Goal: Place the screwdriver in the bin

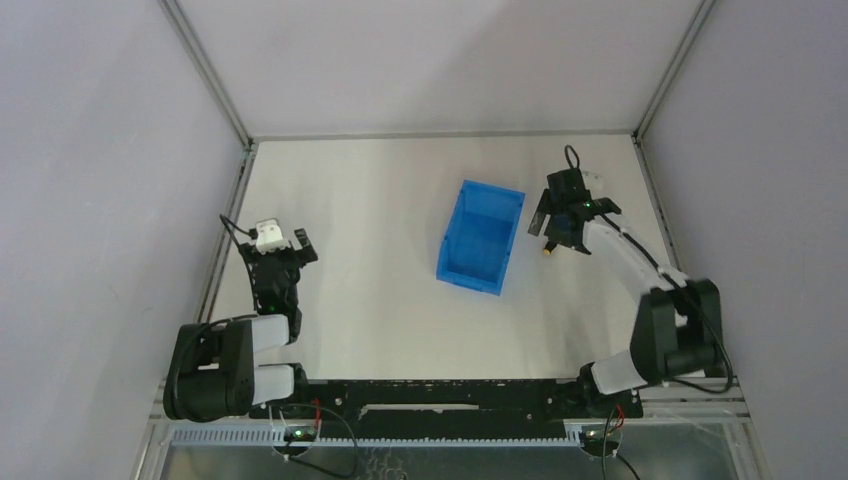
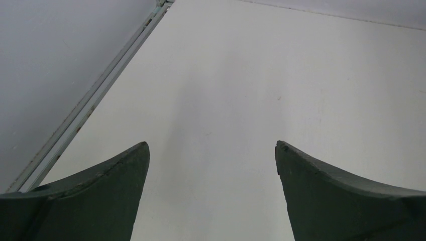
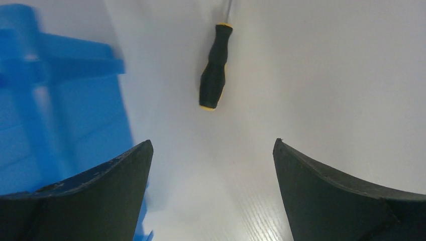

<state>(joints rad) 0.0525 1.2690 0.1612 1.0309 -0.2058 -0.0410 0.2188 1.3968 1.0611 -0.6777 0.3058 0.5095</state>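
Observation:
The right gripper lowers toward the table next, its open fingers astride the screwdriver's black handle (image 3: 216,64), since that handle lies below the gripper on the table.
The screwdriver (image 3: 215,70) lies on the white table, black handle with yellow ends, its thin shaft pointing away. In the top view only its yellow-tipped handle end (image 1: 548,251) shows, just right of the blue bin (image 1: 480,237). My right gripper (image 1: 562,225) hovers over it, open and empty; in the right wrist view the gripper (image 3: 212,144) is short of the handle end, with the bin's wall (image 3: 55,100) at the left. My left gripper (image 1: 281,247) is open and empty at the far left, over bare table in its wrist view (image 2: 212,145).
The bin stands tilted near the table's middle, its inside empty. Grey walls with metal frame rails (image 1: 228,215) close the table on the left, back and right. A rail (image 2: 90,105) runs just left of my left gripper.

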